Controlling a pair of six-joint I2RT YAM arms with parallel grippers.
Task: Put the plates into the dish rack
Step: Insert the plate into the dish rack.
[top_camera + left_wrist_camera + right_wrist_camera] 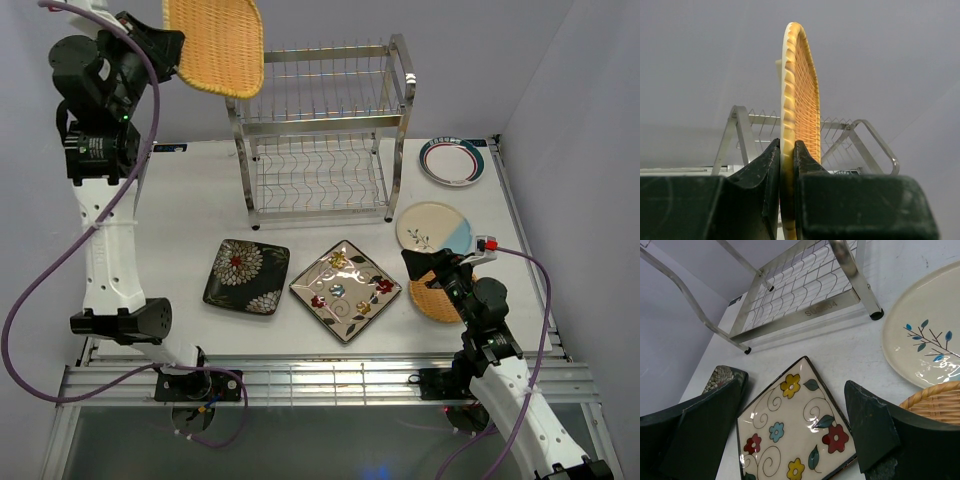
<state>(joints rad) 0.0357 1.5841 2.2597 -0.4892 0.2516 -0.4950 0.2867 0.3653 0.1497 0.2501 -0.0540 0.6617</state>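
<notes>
The nearest end of the dish rack's upper shelf is right of my left gripper in the top view, so I will swing there, turn the crosswise plate along the shelf's wires and release it.
High at the back left, my left gripper (172,45) is shut on the rim of a woven orange-tan plate (215,42), held on edge above the left end of the steel dish rack (320,130). In the left wrist view the plate (800,100) stands upright between the fingers (767,165), with the rack (860,137) behind. On the table lie a black flowered square plate (246,276), a cream floral square plate (345,290), a cream-blue round plate (433,228), a teal-rimmed plate (452,160) and a second woven plate (437,298). My right gripper (440,268) hangs open just to the right of the cream floral plate (795,435).
The rack's shelves hold nothing. The right arm's base and cable (520,260) run along the table's right side. Grey walls close in behind and to the right. The table's front rail (320,380) lies below the plates.
</notes>
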